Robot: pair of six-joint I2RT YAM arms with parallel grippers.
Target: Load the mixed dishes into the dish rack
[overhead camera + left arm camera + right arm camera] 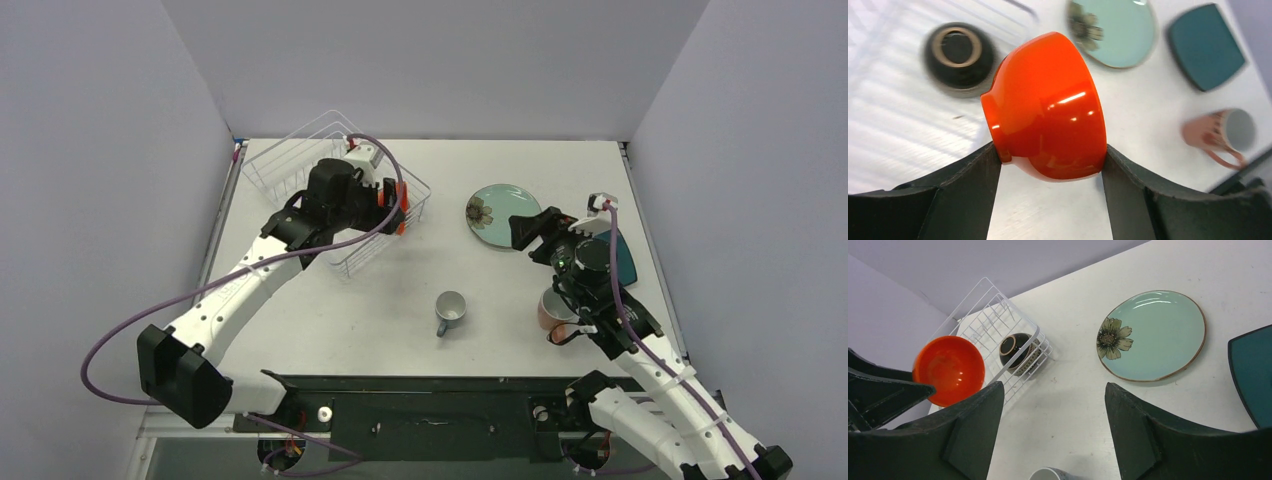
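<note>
The bare bottom of the rack beside the black bowl is below my left gripper and to its left in the top view, so next I will shift over, tilt down, lower and release.
My left gripper (1050, 155) is shut on the orange-red bowl (1048, 107), held on its side above the near end of the white wire dish rack (983, 315). A black bowl (959, 60) sits bottom-up inside the rack. My right gripper (1053, 390) hangs open and empty at the near right edge of the pale-teal flower plate (1153, 335). The dark-teal square plate (1253, 375) lies to its right. The grey-blue mug (450, 312) stands mid-table. The pink mug (1223, 132) lies near the right arm.
The rack (330, 190) fills the back-left corner, close to the left wall. The right arm (600, 290) overhangs the dark-teal plate (622, 255) and pink mug (553, 310). Grey walls close in the table on three sides.
</note>
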